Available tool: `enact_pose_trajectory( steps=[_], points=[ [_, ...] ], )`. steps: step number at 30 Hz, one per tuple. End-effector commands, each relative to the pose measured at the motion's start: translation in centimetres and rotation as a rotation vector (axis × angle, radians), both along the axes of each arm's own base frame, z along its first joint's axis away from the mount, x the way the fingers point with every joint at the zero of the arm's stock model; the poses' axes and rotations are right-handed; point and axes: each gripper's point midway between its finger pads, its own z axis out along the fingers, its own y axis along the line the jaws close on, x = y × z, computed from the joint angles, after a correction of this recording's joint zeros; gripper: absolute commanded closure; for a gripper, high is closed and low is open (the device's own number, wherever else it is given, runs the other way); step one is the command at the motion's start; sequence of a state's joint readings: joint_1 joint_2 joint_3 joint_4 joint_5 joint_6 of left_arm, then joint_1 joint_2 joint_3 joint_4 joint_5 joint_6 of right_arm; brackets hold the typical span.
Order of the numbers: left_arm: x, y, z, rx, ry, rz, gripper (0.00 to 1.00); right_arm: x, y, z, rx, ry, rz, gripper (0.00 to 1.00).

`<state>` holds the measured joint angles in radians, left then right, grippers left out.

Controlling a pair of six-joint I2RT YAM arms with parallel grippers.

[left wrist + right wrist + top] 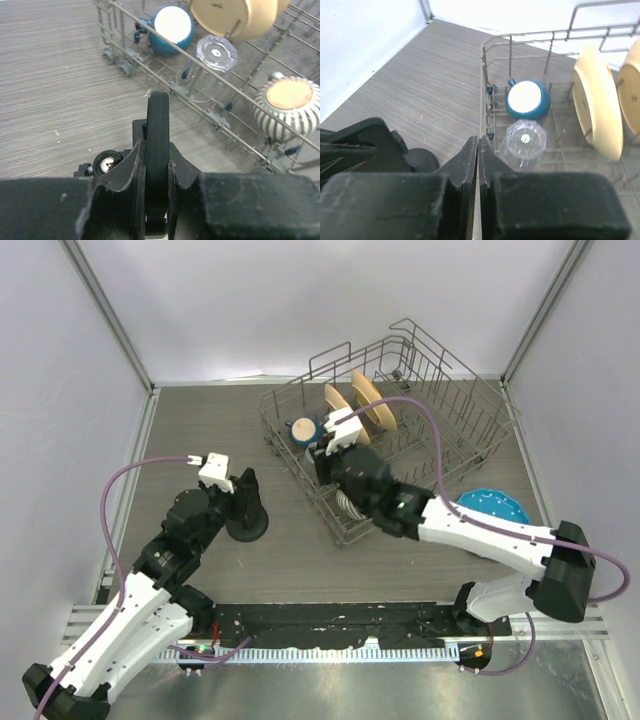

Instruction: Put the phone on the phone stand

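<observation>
Next, my left gripper turns toward the right in the top view, phone (pixel 158 125) against the stand's black holder, and releases, as that holder sits just beyond the gripper's fingers.
My left gripper (pixel 243 492) is shut on the phone (pixel 158 125), a thin black slab seen edge-on between the jaws in the left wrist view (pixel 157 147). The phone's far end reaches past the fingertips toward the table. The phone stand (pixel 247 527) is a black disc on the table right under that gripper. Part of it, with a shiny round knob (pixel 106 163), shows to the left of the phone. The stand's disc also shows in the right wrist view (pixel 422 159). My right gripper (pixel 325 462) is shut and empty (pixel 478 145) over the dish rack's left rim.
A wire dish rack (pixel 480 390) stands at the back right. It holds cream plates (pixel 365 390), a blue mug (pixel 172 25), a clear glass (pixel 216 52) and a striped cup (pixel 289 107). A blue scalloped plate (pixel 492 505) lies right of the rack.
</observation>
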<state>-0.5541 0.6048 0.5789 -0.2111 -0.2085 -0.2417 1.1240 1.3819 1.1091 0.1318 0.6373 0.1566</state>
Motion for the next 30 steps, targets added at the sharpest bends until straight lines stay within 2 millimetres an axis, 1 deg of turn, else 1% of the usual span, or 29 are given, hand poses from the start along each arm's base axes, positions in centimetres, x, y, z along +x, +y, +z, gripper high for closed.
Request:
enact_pose_trajectory(
  steps=[1,2,3,4,5,6,7,8,10,11,13,14,15,20,23,26,28,30],
  points=[
    [-2.6,-3.4,4.7,-0.082,-0.107,-0.253,1.0,-5.0,3.2,-1.1,-0.068,0.032,0.644,0.8],
    [-3.2,-3.9,5.3,-0.07,-0.13,-0.304,1.0,-6.1,3.6,-0.8,-0.106,-0.017,0.747,0.73],
    [-4.1,-4.2,6.3,-0.076,-0.161,-0.351,1.0,-6.8,3.8,-0.8,-0.11,-0.03,0.799,0.65],
    [-4.8,-4.5,6.7,-0.075,-0.177,-0.391,1.0,-8.0,4.1,-0.2,-0.099,-0.06,0.877,0.47],
    [-5.8,-5.2,7.2,-0.081,-0.192,-0.462,1.0,-8.5,4.1,-0.4,-0.109,-0.076,0.909,0.4],
    [-6.4,-5.4,8.0,-0.074,-0.219,-0.498,1.0,-8.8,4.1,-0.6,-0.106,-0.082,0.932,0.35],
    [-7.1,-5.6,8.4,-0.076,-0.234,-0.53,1.0,-9.9,4.3,-0.8,-0.087,-0.103,0.995,0.29],
    [-8.1,-6.3,8.8,-0.084,-0.241,-0.6,1.0,-10.1,4.2,-1.0,-0.082,-0.112,1.018,0.28],
    [-9.1,-6.9,9.6,-0.088,-0.26,-0.664,1.0,-11.0,4.2,-1.6,-0.081,-0.109,1.081,0.26],
    [-9.7,-7.2,9.8,-0.092,-0.26,-0.705,1.0,-11.0,4.0,-1.9,-0.081,-0.105,1.093,0.26],
    [-10.3,-7.5,10.5,-0.092,-0.275,-0.744,1.0,-11.6,3.7,-2.4,-0.071,-0.109,1.127,0.26],
    [-10.5,-7.7,10.6,-0.094,-0.274,-0.761,1.0,-12.1,3.6,-2.3,-0.062,-0.113,1.155,0.26],
    [-11.0,-8.0,11.2,-0.098,-0.288,-0.795,1.0,-12.2,3.5,-2.3,-0.058,-0.116,1.162,0.26],
    [-12.2,-8.6,13.1,-0.133,-0.34,-0.866,1.0,-13.4,3.8,-3.0,-0.036,-0.083,1.246,0.27],
    [-12.6,-8.8,13.5,-0.14,-0.349,-0.898,1.0,-13.8,3.9,-2.6,0.002,-0.086,1.267,0.3],
    [-12.9,-9.0,14.1,-0.14,-0.363,-0.923,1.0,-14.3,4.1,-2.4,0.018,-0.084,1.303,0.35],
    [-12.9,-9.1,14.3,-0.139,-0.368,-0.931,1.0,-14.5,4.1,-3.0,0.017,-0.066,1.315,0.41],
    [-13.0,-9.1,14.6,-0.138,-0.374,-0.934,1.0,-14.5,4.0,-3.3,0.021,-0.062,1.315,0.41]
  ],
)
